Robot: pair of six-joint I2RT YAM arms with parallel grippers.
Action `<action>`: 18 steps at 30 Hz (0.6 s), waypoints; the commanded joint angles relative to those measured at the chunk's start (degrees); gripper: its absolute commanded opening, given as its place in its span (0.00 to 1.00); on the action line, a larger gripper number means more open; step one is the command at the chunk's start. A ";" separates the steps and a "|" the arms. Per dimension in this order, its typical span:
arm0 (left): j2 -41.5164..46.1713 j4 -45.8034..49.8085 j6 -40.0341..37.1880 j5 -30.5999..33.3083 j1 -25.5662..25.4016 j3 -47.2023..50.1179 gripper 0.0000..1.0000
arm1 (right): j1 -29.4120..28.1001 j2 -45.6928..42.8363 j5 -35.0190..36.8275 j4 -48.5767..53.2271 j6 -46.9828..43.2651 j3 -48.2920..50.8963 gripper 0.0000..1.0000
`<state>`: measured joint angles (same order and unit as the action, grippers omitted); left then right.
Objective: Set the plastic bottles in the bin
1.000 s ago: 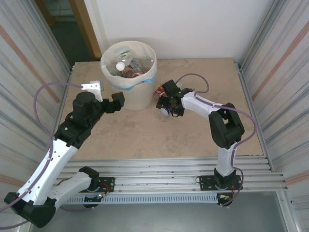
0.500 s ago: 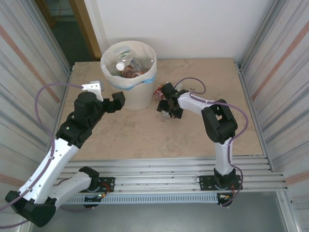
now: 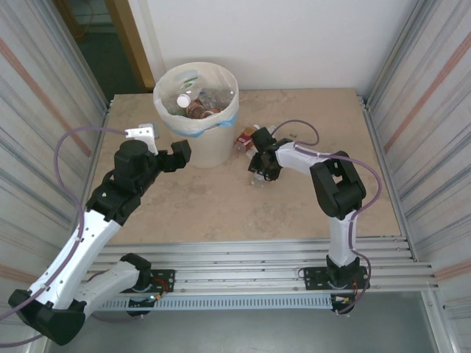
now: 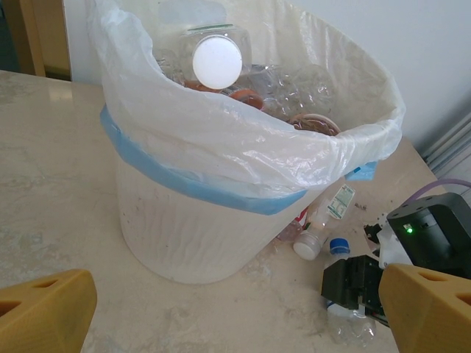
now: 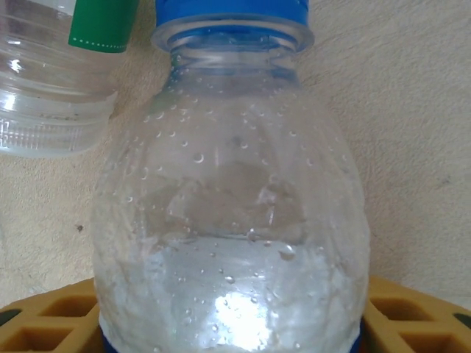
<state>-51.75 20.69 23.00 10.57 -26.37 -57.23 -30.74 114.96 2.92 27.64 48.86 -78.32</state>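
Observation:
My left gripper swings across the bin's front toward my right gripper and onto the blue cap [image 4: 339, 245] next. It goes there because the cap stands clear of the fingers around the bottle.
The cream bin [image 3: 213, 147] with a blue tape band [image 4: 184, 180] holds several bottles, one with a white cap [image 4: 217, 59]. On the table beside the bin lie a white-capped bottle [image 4: 309, 241] and a red-labelled one [image 3: 242, 137]. My right gripper [image 3: 262, 168] is down on the table over a clear bottle with a blue cap [image 5: 229, 220]. That bottle fills the gap between the yellow fingers [image 5: 44, 323], which touch both its sides. My left gripper [image 4: 239, 294] hangs open and empty in front of the bin.
Another clear bottle with a green label [image 5: 66, 66] lies just beyond the held one. Striped walls [image 3: 51, 118] flank the table, and a white bracket [image 3: 141, 132] sits left of the bin. Bare tabletop [image 3: 221, 209] stretches in front of both arms.
My right gripper has shifted slightly right and toward the front over the bottle, and the arm's elbow has swung. The left arm has stayed put.

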 commanded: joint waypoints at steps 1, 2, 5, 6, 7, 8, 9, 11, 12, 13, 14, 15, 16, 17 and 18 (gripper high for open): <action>0.56 -1.69 0.91 -0.10 -0.21 0.00 0.99 | -0.17 -2.89 -0.40 2.96 -0.46 3.58 0.52; 0.51 -1.71 0.98 -0.20 -0.24 -0.13 0.99 | -0.11 -4.12 -0.05 2.95 -0.63 4.27 0.50; 0.33 -1.88 1.08 -0.70 -0.26 -0.38 0.99 | 0.06 -8.13 1.56 2.86 -1.39 6.19 0.44; 0.16 -2.15 1.26 -1.07 -0.25 -0.55 0.99 | 0.07 -9.84 2.12 2.69 -1.76 6.81 0.43; 0.04 -2.37 1.40 -1.51 -0.26 -0.58 0.99 | -0.01 -11.40 2.71 2.36 -2.06 7.39 0.42; -0.23 -2.93 1.60 -2.11 -0.26 -0.59 0.99 | -0.02 -13.28 3.30 1.91 -2.48 8.17 0.41; -0.54 -3.53 1.77 -3.08 -0.22 -0.58 0.99 | -0.10 -15.30 3.68 1.25 -3.18 9.01 0.41; -1.39 -4.61 2.28 -4.85 -0.26 -0.79 0.99 | -0.37 -19.39 4.59 -0.41 -4.60 10.55 0.41; -1.92 -5.01 2.57 -5.96 -0.37 -1.06 0.98 | -0.51 -21.61 4.94 -1.56 -5.50 11.37 0.41; -2.32 -5.28 2.79 -6.94 -0.43 -1.32 0.99 | -0.70 -23.21 5.14 -2.41 -6.25 11.90 0.41; -2.89 -5.75 2.83 -7.91 -0.73 -1.68 0.99 | -0.96 -25.41 5.25 -3.70 -7.43 12.60 0.41; -3.38 -6.44 2.97 -8.49 -1.16 -1.91 0.98 | -1.28 -27.52 5.34 -4.89 -8.65 13.36 0.41; -3.87 -7.22 3.17 -9.13 -1.60 -2.00 0.99 | -1.63 -29.69 5.37 -6.32 -9.75 13.95 0.41; -4.43 -8.37 3.49 -10.20 -2.11 -2.24 0.99 | -2.08 -31.92 5.36 -7.83 -11.06 14.77 0.41; -5.17 -9.70 3.77 -11.37 -2.46 -2.48 0.99 | -2.61 -34.28 5.26 -9.44 -12.50 15.47 0.41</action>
<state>-55.99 15.90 25.39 3.44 -27.81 -57.41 -31.94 86.21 6.66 23.27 41.74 -64.71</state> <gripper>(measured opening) 0.986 0.525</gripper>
